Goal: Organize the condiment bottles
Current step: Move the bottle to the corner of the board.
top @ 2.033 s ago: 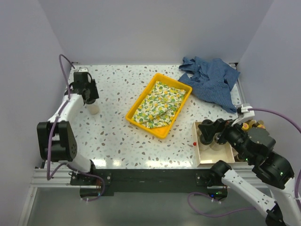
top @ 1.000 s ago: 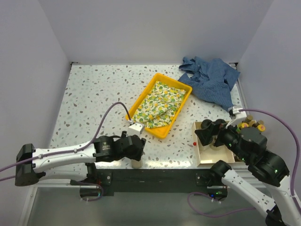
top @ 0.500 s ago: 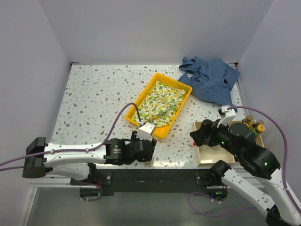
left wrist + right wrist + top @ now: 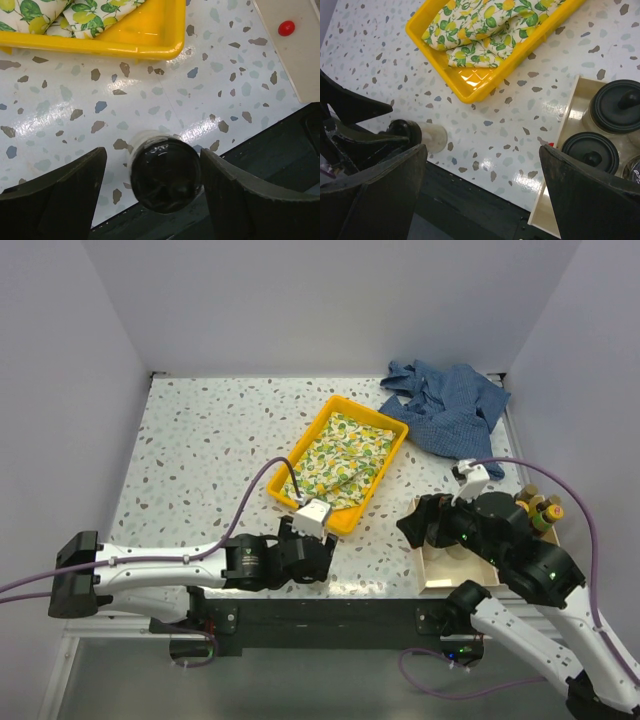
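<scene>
The robot's right gripper will next swing over to the left in the top view and lower onto the bottle's black lid (image 4: 406,131), as the squat bottle stands there, outside the box (image 4: 567,120).
A squat clear condiment bottle with a black lid (image 4: 165,175) stands on the table near the front edge. My left gripper (image 4: 152,170) straddles it with the jaws open; there is a gap at the left finger (image 4: 65,195), while the right finger (image 4: 240,200) sits close to the lid. From the top, my left gripper (image 4: 300,558) hides this bottle; the right wrist view shows the bottle (image 4: 427,137). My right gripper (image 4: 483,147) hangs wide open and holds nothing, left of the cream box (image 4: 567,120). In the box stand black-lidded jars (image 4: 619,105). Amber yellow-capped bottles (image 4: 545,508) stand in the box.
A yellow tray (image 4: 298,447) holding a lemon-print cloth (image 4: 335,465) lies mid-table, just beyond the left gripper. A crumpled blue cloth (image 4: 450,405) sits at the back right. A red dot (image 4: 286,27) marks the box's left side. The table's dark front rail (image 4: 470,210) lies close by.
My left arm swung from the far left to the front edge with the bottle, then its jaws spread off it. My right gripper drifted left, off the box.
</scene>
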You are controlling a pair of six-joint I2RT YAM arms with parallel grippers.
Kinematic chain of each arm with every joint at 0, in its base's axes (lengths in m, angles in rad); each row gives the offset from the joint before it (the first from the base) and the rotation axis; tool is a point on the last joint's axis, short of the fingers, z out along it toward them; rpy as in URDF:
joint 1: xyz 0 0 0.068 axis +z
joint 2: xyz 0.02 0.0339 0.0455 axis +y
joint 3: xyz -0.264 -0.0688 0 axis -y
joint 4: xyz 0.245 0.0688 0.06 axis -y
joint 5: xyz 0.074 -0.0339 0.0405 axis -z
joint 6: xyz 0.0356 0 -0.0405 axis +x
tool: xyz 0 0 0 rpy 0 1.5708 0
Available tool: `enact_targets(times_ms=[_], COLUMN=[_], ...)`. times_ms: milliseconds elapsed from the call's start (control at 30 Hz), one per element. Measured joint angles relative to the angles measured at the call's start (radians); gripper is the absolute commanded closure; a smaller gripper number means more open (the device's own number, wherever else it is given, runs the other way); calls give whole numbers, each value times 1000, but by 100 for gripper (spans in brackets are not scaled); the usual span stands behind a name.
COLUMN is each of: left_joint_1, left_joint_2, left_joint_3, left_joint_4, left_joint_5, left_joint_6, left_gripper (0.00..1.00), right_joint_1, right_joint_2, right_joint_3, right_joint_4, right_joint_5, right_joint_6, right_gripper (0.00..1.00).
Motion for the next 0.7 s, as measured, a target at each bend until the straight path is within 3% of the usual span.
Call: enact_targets(times_ms=[133,433,533,700], left_joint_1=[0,43,173,510], left_joint_2=[0,-9,-47,-106], left_joint_3=[1,113,143,179], left_joint_4=[13,-27,-8,31], left_joint_5=[2,7,63,186], left_joint_6=[2,44,109,249], left_gripper=[0,0,0,0], right_joint_1=[0,0,1,52], right_joint_2=[14,99,153,232], right_joint_3=[0,0,0,0], right_joint_4=[-1,10,22,65], right_joint_5=[-1,-59,-80,-91], right_joint_6=[1,6,9,35], right_gripper=[2,4,5,5])
